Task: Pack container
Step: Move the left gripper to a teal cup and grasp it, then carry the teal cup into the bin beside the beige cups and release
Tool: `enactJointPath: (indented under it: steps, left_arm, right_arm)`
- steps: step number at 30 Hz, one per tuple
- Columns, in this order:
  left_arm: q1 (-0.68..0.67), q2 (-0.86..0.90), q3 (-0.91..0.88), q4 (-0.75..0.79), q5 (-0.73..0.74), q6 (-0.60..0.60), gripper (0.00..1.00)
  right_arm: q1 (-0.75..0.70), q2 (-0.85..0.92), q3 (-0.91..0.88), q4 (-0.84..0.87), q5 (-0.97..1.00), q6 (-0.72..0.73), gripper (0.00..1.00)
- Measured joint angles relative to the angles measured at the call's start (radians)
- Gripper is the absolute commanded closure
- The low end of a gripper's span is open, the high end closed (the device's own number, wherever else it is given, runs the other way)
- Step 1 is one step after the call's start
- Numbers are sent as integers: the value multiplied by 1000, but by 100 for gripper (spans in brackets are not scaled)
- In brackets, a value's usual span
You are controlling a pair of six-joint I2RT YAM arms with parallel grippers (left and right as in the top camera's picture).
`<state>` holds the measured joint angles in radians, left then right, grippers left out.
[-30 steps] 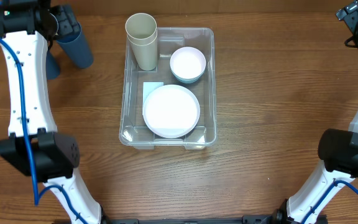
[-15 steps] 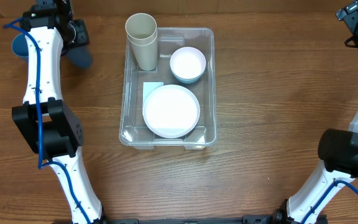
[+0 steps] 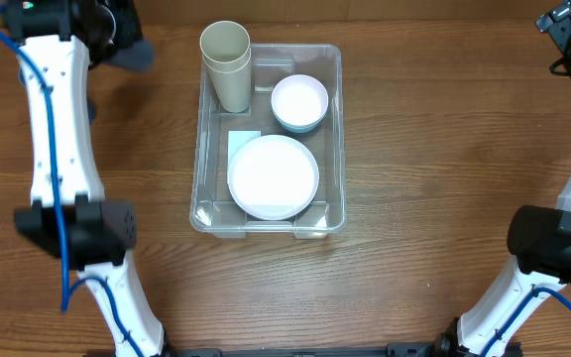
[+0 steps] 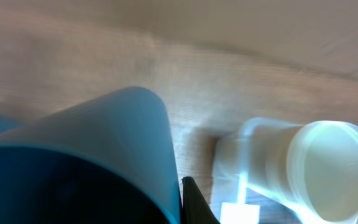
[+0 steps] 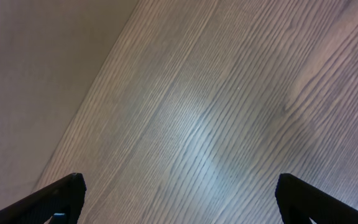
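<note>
The blue cup point(image 3: 136, 56) will go into the bin's open gap between the beige cups and large bowl. My left gripper will swing over that gap next, then lower the cup in.
The container point(image 3: 336, 129), a clear rectangular bin, sits mid-table. Inside it are tall beige cups point(image 3: 226, 65) at the far left corner, a small white bowl point(image 3: 299, 101) and a large white bowl point(image 3: 273, 177). My left gripper point(image 3: 115, 36) is at the far left of the table, shut on a blue cup point(image 3: 136, 56). In the left wrist view the blue cup point(image 4: 86, 155) fills the left side, with one black finger point(image 4: 196, 204) pressed against its wall and the beige cups point(image 4: 325, 165) beyond. My right gripper point(image 5: 179, 199) hangs open over bare wood at the far right.
A white label point(image 3: 244, 142) shows on the bin's bottom beside the large bowl. The arm bases stand at the near left point(image 3: 77, 233) and near right point(image 3: 553, 238) of the wooden table. A grey wall edge lies behind the table in both wrist views.
My left gripper has shut on the blue cup and moved with it toward the table's far edge. The right arm and the bin's contents have not moved.
</note>
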<state>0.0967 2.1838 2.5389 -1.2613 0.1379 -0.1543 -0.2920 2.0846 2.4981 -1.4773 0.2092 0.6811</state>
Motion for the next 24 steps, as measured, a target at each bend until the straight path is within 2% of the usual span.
enactJointPath:
  steps: [5, 9, 13, 16, 21, 24]
  left_arm:
    - [-100, -283, 48, -54, -63, 10, 96]
    - [-281, -392, 61, -193, -75, 121, 96]
    - [-457, -365, 59, -312, -79, 225, 96]
    - [-533, -320, 58, -357, -83, 272, 96]
    - [-571, -163, 58, -400, -94, 300, 96]
    - [-571, -43, 58, -400, -155, 308, 96]
  right_arm:
    - [0, 0, 0, 0, 0, 0, 0]
    - [0, 0, 0, 0, 0, 0, 0]
    - [0, 0, 0, 1, 0, 0, 0]
    - [0, 0, 0, 0, 0, 0, 0]
    - [0, 0, 0, 1, 0, 0, 0]
    - [0, 0, 0, 0, 0, 0, 0]
